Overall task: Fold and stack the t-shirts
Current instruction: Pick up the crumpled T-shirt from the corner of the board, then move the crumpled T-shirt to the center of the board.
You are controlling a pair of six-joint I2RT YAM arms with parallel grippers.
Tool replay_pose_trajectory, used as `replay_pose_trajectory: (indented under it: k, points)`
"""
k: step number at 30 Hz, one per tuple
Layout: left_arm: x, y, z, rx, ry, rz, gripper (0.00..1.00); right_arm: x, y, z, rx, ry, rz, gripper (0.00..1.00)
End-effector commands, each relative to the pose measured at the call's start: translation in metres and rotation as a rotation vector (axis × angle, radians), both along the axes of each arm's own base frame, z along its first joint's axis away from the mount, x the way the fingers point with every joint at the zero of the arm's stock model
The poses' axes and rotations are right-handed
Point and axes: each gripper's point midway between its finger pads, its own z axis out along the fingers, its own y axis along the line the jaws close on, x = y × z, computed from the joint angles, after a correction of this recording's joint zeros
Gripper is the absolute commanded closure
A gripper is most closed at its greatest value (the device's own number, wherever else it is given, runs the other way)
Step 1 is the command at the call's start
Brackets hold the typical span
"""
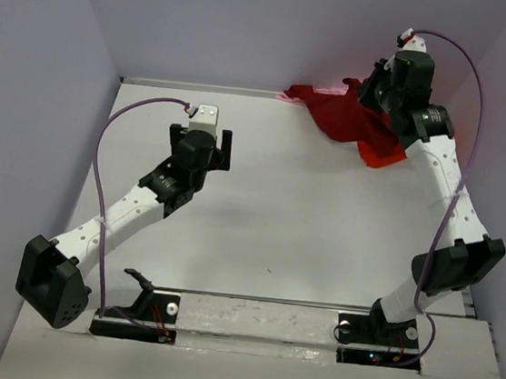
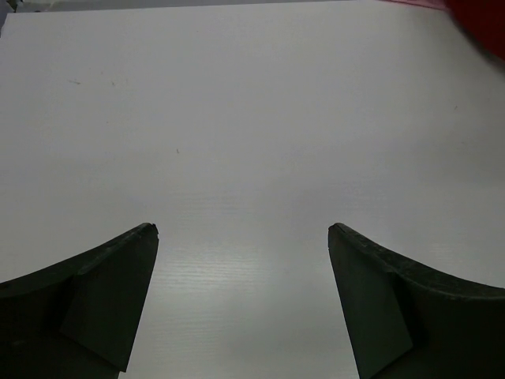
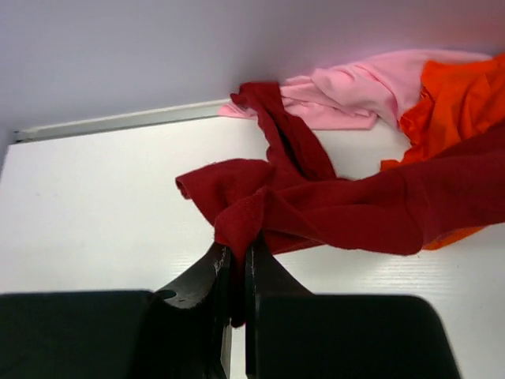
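Note:
My right gripper holds the dark red t-shirt. It needs to pull it back over the bare tabletop, clear of the orange t-shirt, then lower it and let go.
Two t-shirts lie bunched at the far right of the table against the back wall, and a third is held up above them. The dark red t-shirt (image 1: pixel 346 114) (image 3: pixel 347 197) hangs lifted from my right gripper, partly hiding the orange t-shirt (image 1: pixel 383 156) (image 3: pixel 461 99). A pale pink t-shirt (image 3: pixel 355 91) (image 1: pixel 330 89) lies behind them by the wall. My right gripper (image 3: pixel 235 246) (image 1: pixel 374 92) is shut on a fold of the dark red t-shirt, the cloth pinched between its fingers. My left gripper (image 2: pixel 243 230) (image 1: pixel 206 116) hovers open over bare table at the left, holding nothing; a corner of the dark red t-shirt (image 2: pixel 481 20) shows at its view's top right.
The white table (image 1: pixel 304 223) is walled by lilac panels at the back and both sides. A metal strip (image 3: pixel 118 122) runs along the foot of the back wall. The arm bases (image 1: pixel 256 323) sit on a rail at the near edge.

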Motion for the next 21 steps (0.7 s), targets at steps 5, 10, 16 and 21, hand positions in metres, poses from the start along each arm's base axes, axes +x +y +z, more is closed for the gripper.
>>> replay_pose_trajectory:
  k: [5,10,16,21]
  points:
    - [-0.002,0.006,0.019,-0.022,-0.053,0.023,0.01,-0.060,0.027,0.107,0.050,-0.201,0.225,1.00]
    - [-0.002,0.008,0.020,-0.022,-0.060,0.033,0.01,-0.103,0.045,0.175,0.119,-0.318,0.383,1.00]
    - [-0.002,0.013,0.023,-0.022,-0.075,0.058,0.01,-0.164,0.062,0.233,0.222,-0.439,0.557,1.00]
    - [-0.003,0.016,0.023,-0.019,-0.083,0.070,0.01,-0.202,0.063,0.253,0.251,-0.498,0.632,1.00]
